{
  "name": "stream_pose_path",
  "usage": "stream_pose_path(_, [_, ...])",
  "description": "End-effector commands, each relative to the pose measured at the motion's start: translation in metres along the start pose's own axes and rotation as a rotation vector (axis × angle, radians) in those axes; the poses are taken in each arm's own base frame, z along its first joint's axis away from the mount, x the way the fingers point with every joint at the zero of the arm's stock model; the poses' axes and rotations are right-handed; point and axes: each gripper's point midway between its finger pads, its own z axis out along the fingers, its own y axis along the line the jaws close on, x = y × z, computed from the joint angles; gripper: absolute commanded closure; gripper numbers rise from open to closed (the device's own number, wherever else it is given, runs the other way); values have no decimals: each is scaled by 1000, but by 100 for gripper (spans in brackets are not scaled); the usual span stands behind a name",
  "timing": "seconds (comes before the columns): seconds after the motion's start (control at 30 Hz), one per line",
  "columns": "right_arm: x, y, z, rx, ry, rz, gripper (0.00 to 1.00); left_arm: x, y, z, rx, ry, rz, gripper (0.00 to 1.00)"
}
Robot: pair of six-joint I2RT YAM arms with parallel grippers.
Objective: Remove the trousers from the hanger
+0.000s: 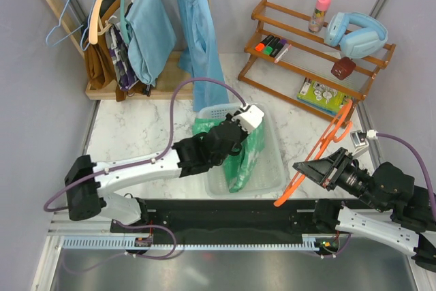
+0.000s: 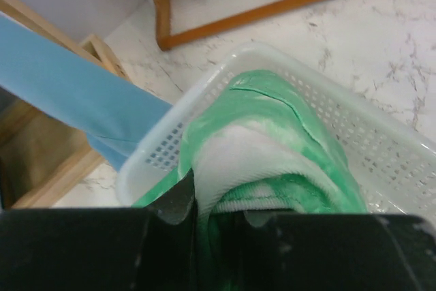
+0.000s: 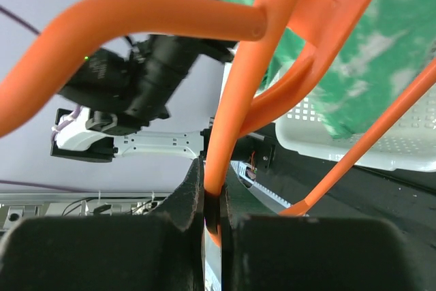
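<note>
My left gripper carries the trousers' waistband to the right in the top view next and releases it at the basket's bare side (image 1: 270,161) (image 2: 381,175), which lies that way.
The green trousers (image 1: 248,158) with white blotches lie bunched in a white plastic basket (image 1: 279,161) at the table's middle. My left gripper (image 1: 231,134) reaches over the basket's far left side and is shut on the trousers' waistband fabric (image 2: 272,120); the left wrist view shows my left gripper (image 2: 221,209) pinching it. The orange hanger (image 1: 320,144) is in the air right of the basket, apart from the trousers. My right gripper (image 1: 300,167) is shut on one of its thin bars (image 3: 238,100), which the right wrist view shows clamped in my right gripper (image 3: 212,195).
A wooden shelf rack (image 1: 313,52) with blue headphones, markers and a bottle stands at the back right. A clothes stand at the back left holds light-blue garments (image 1: 146,28) and a brown one (image 1: 99,59). A black mat (image 1: 225,212) lies along the near edge.
</note>
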Motion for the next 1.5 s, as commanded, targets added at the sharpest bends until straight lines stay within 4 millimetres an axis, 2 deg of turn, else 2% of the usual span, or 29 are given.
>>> stream_pose_path(0.0, [-9, 26, -10, -89, -14, 21, 100, -5, -23, 16, 27, -31, -219, 98])
stream_pose_path(0.03, [-9, 27, -10, -92, -14, 19, 100, 8, -34, 22, 42, -1, -224, 98])
stream_pose_path(0.2, [-9, 32, -7, -93, -11, 2, 100, 31, -77, 29, 186, 85, -310, 98])
stream_pose_path(0.27, [-7, 34, -4, -93, -4, -5, 100, 32, -86, 28, 230, 99, -324, 87])
stream_pose_path(0.3, [-8, 35, -4, -97, -4, -8, 100, 30, -87, 26, 237, 96, -342, 79])
stream_pose_path(0.33, [-7, 36, -3, -96, 1, -13, 100, 37, -87, 23, 242, 123, -338, 73])
stream_pose_path(0.5, [-7, 40, -1, -105, 3, -21, 100, 25, -89, 4, 319, 119, -374, 47])
stream_pose_path(0.57, [-6, 40, 0, -103, 3, -25, 100, 22, -92, -5, 362, 143, -372, 43])
stream_pose_path(0.6, [-6, 40, 1, -101, 5, -27, 100, 18, -90, -10, 371, 145, -377, 34])
stream_pose_path(0.8, [-5, 41, 4, -97, 6, -43, 100, 16, -83, -40, 434, 190, -398, 30])
stream_pose_path(0.83, [-6, 43, 3, -99, 2, -43, 100, 10, -80, -50, 457, 169, -412, 30])
stream_pose_path(0.93, [-7, 45, 2, -101, 4, -49, 100, 1, -86, -73, 563, 148, -458, 28])
stream_pose_path(1.03, [-7, 46, 3, -100, 4, -58, 100, -20, -90, -105, 702, 102, -507, 28])
stream_pose_path(1.07, [-7, 46, 3, -99, 5, -61, 100, -34, -89, -124, 777, 63, -523, 28])
stream_pose_path(1.1, [-8, 45, 5, -91, 1, -63, 100, -41, -88, -132, 806, 49, -545, 26])
stream_pose_path(1.17, [-8, 45, 6, -88, 1, -68, 100, -53, -82, -151, 856, 7, -569, 26])
stream_pose_path(1.2, [-7, 45, 9, -79, 2, -76, 100, -64, -72, -165, 870, -36, -594, 26])
stream_pose_path(1.33, [-7, 50, 14, -71, 5, -114, 100, -93, -49, -202, 926, -143, -648, 27])
stream_pose_path(1.47, [-2, 62, 24, -94, 26, -144, 100, -119, -46, -232, 1047, -211, -680, 27])
